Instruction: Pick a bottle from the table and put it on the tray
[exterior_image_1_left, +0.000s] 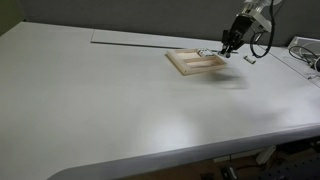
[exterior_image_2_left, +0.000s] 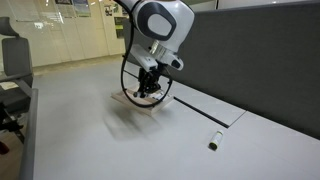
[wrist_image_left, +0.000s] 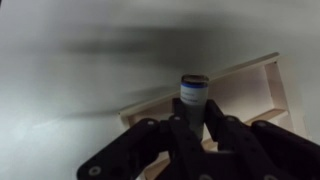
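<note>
The bottle goes down with my gripper toward the tray's open section (wrist_image_left: 235, 97) below next, for release inside the tray's rim, since it still hangs above the tray.
My gripper (wrist_image_left: 195, 110) is shut on a tiny whitish bottle (wrist_image_left: 193, 93) with a dark end, held roughly level between the black fingers. The light tan wooden tray (wrist_image_left: 252, 84) with its raised rim lies just beyond and below the bottle. In exterior view 1 the gripper (exterior_image_1_left: 230, 43) (exterior_image_2_left: 148, 88) hangs at the right edge of the tray (exterior_image_1_left: 185, 63) (exterior_image_2_left: 128, 103); in exterior view 2 it hangs at the tray's near side. A second look-alike bottle (exterior_image_2_left: 213, 142) lies on the table apart from the tray.
The wide pale table (exterior_image_1_left: 120, 100) spreads around the tray. A dark partition wall (exterior_image_2_left: 260, 60) runs along one table edge. Cables and equipment (exterior_image_1_left: 300, 52) sit near the arm's base. An office chair (exterior_image_2_left: 12, 70) stands off the table.
</note>
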